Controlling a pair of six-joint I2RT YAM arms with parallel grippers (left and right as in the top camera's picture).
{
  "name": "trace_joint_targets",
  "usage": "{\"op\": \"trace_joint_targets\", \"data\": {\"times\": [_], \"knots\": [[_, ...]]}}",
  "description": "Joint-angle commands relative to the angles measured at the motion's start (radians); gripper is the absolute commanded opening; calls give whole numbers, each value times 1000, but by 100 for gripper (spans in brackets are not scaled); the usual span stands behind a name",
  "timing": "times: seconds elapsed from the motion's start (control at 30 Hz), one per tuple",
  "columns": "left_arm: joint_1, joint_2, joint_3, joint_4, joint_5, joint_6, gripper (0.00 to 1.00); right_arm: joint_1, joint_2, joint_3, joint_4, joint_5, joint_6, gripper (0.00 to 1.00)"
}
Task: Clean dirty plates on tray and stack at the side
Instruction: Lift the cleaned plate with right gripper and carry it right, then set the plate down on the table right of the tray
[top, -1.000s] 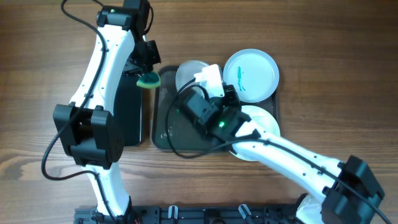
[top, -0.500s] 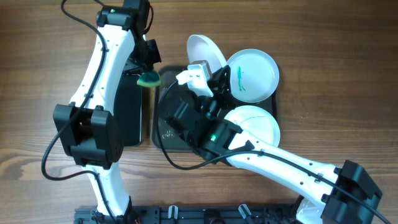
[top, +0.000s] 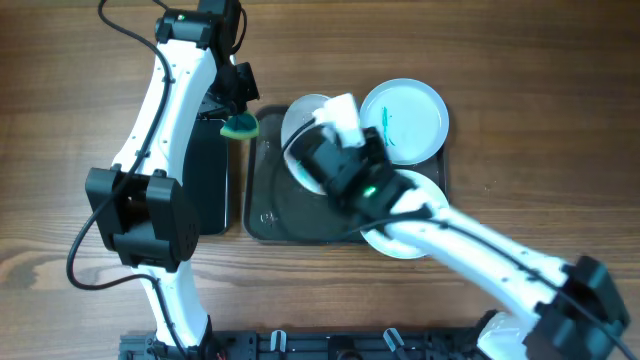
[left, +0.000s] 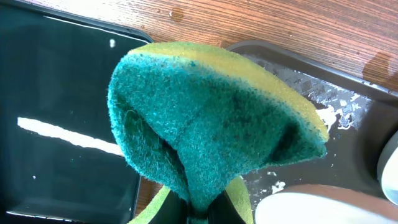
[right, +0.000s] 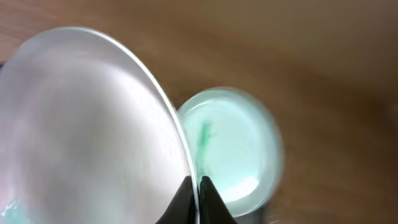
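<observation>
Next, my right gripper will swing to the right in the overhead view and down over the bare wood (top: 512, 165) beside the tray and release the plate there, since it's clear.
My right gripper (top: 324, 124) (right: 198, 186) is shut on the rim of a white plate (top: 298, 120) (right: 93, 124), holding it over the far left part of the dark tray (top: 285, 215) (left: 354, 134). A pale blue plate (top: 405, 120) (right: 236, 149) with a teal smear lies at the tray's far right. Another white plate (top: 415, 215) sits at the near right, partly under my right arm. My left gripper (top: 238, 112) (left: 202, 210) is shut on a folded green and yellow sponge (top: 240, 127) (left: 211, 118), just left of the held plate.
A smaller black tray (top: 205, 190) (left: 62, 124) lies left of the big one, under my left arm. Wet suds speckle the big tray's floor (left: 323, 106). Bare wooden table (top: 540, 130) spreads to the right and far side.
Half a second ago the right arm had the white plate tipped up toward the far side. It is now swung back over the tray. The left arm and sponge have not moved.
</observation>
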Motion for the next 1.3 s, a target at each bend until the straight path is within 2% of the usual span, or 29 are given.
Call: {"op": "trace_joint_targets", "data": {"times": [0.0,0.1,0.2,0.33,0.37,0.43,0.53,0.7,0.83,0.9,1.0,1.03,1.1,1.17,1.27], "knots": [[-3,-26,25,3,12,12,4,-222,-130,7,-14,-514,80,4],[-3,-26,25,3,12,12,4,-452,-190,7,-40,-822,82,4],[-4,-26,25,3,12,12,4,-796,-234,7,-121,-1067,132,4],[-11,-26,25,5,12,12,4,-1079,-233,5,-237,-1080,154,4],[-12,-26,25,7,12,12,4,-1170,-233,-9,-286,-1015,160,4],[-16,-26,25,7,12,12,4,-1257,-233,-49,-311,-895,202,4],[-26,-26,25,19,13,8,4,-1332,-230,-163,-259,-791,244,4],[-48,-26,25,45,12,8,4,-1340,-228,-353,-82,-661,279,4],[-59,-26,25,67,12,8,4,-1338,-223,-490,119,-656,262,4],[-60,-26,25,67,12,8,4,-1338,-214,-518,167,-657,262,4],[-60,-26,25,67,12,8,4,-1338,-187,-530,212,-741,223,19],[-60,-26,25,67,12,8,4,-1338,-180,-530,209,-774,218,25],[-60,-25,25,67,12,8,4,-1338,-178,-527,175,-806,210,31],[-60,-25,25,66,12,8,4,-1338,-179,-494,72,-858,203,32],[-60,-25,25,66,12,8,4,-1338,-181,-407,-107,-1075,98,32]]}}
